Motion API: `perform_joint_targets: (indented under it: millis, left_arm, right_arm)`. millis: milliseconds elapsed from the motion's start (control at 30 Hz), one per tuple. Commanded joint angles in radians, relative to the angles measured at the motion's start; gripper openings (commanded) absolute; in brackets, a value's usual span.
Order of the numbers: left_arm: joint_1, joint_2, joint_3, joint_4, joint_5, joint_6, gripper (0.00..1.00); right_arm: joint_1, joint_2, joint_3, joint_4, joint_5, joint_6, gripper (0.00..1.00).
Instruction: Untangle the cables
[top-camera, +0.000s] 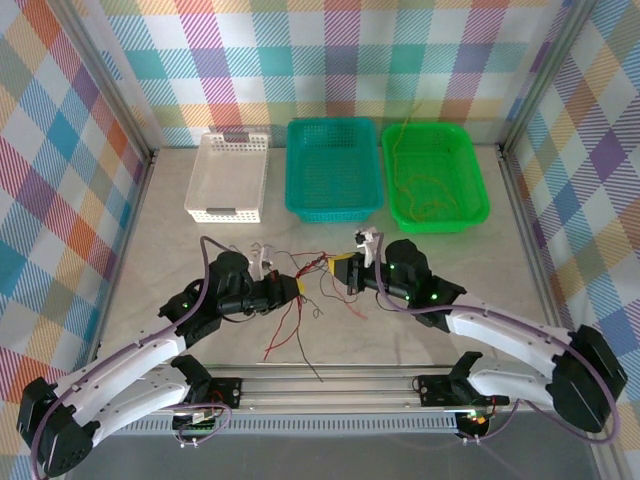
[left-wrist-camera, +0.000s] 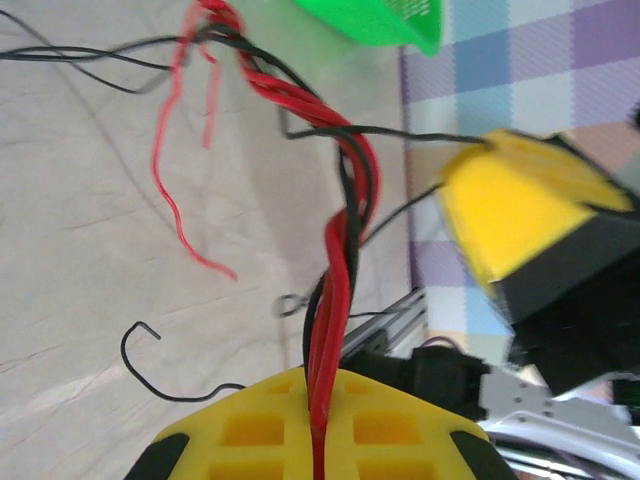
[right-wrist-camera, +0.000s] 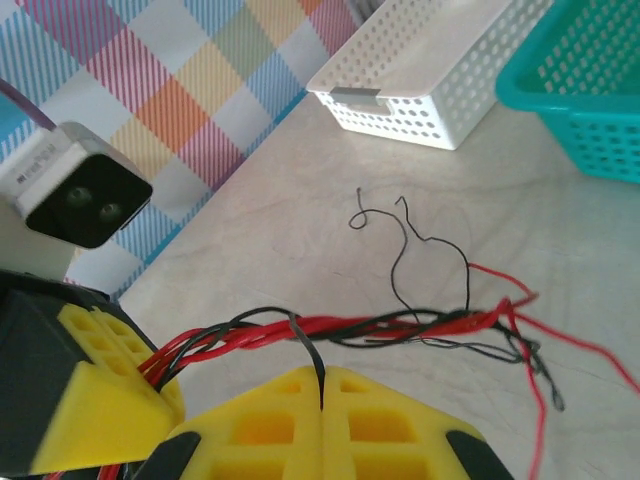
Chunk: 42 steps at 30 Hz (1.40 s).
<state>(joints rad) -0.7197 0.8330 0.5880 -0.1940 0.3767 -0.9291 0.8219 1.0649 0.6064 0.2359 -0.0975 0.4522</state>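
Observation:
I should next pull my right gripper away from my left gripper toward the nearer checked side and release the black cable, as the bundle lies between both grippers.
The cables (top-camera: 315, 265) form a twisted red and black bundle hanging between my two grippers over the middle of the table. Loose red and black ends (top-camera: 290, 335) trail down onto the tabletop. My left gripper (left-wrist-camera: 320, 385) is shut on one end of the twisted bundle (left-wrist-camera: 340, 250), which runs straight out from between its yellow fingers. My right gripper (right-wrist-camera: 322, 385) is shut on a single black cable (right-wrist-camera: 310, 355) that branches off the bundle (right-wrist-camera: 380, 328). From above, the left gripper (top-camera: 296, 287) and right gripper (top-camera: 345, 272) sit close together, facing each other.
Three baskets line the back of the table: a white one (top-camera: 229, 176), a teal one (top-camera: 332, 168) and a green one (top-camera: 470, 190) with thin orange strands (top-camera: 425, 195) in it. The checked walls close in the sides. An aluminium rail (top-camera: 330, 385) runs along the near edge.

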Motion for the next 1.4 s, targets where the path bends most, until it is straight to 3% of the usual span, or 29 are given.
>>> perform_joint_targets:
  millis: [0, 133, 267, 500, 733, 967, 1067, 1167, 1300, 1367]
  left_arm:
    - [-0.004, 0.001, 0.046, -0.146, -0.027, 0.100, 0.00]
    - [0.003, 0.038, 0.078, -0.239, -0.049, 0.184, 0.00]
    - [0.011, 0.082, 0.118, -0.341, -0.094, 0.274, 0.00]
    - [0.038, 0.140, 0.166, -0.465, -0.205, 0.351, 0.00]
    - [0.164, 0.139, 0.137, -0.526, -0.298, 0.327, 0.00]
    - [0.281, 0.124, 0.077, -0.440, -0.315, 0.246, 0.00]
    - [0.290, 0.171, 0.077, -0.391, -0.313, 0.240, 0.00]
    - [0.290, 0.234, 0.084, -0.344, -0.286, 0.242, 0.00]
    - [0.290, 0.294, 0.082, -0.275, -0.227, 0.243, 0.00]
    - [0.289, 0.314, 0.084, -0.244, -0.198, 0.244, 0.01]
  right_arm:
    - [-0.034, -0.078, -0.012, -0.132, 0.078, -0.044, 0.00]
    - [-0.101, -0.180, 0.018, -0.298, 0.133, -0.048, 0.00]
    - [-0.244, -0.268, 0.088, -0.487, 0.135, -0.026, 0.00]
    - [-0.434, -0.318, 0.224, -0.738, 0.138, -0.034, 0.00]
    - [-0.554, -0.343, 0.333, -0.905, 0.218, -0.046, 0.00]
    - [-0.661, -0.369, 0.427, -1.010, 0.249, -0.029, 0.00]
    - [-0.668, -0.376, 0.455, -1.009, 0.176, -0.021, 0.00]
    - [-0.668, -0.382, 0.467, -0.960, 0.019, -0.028, 0.00]
    - [-0.669, -0.342, 0.444, -0.871, -0.265, -0.053, 0.00]
    - [-0.666, -0.298, 0.418, -0.835, -0.414, -0.036, 0.08]
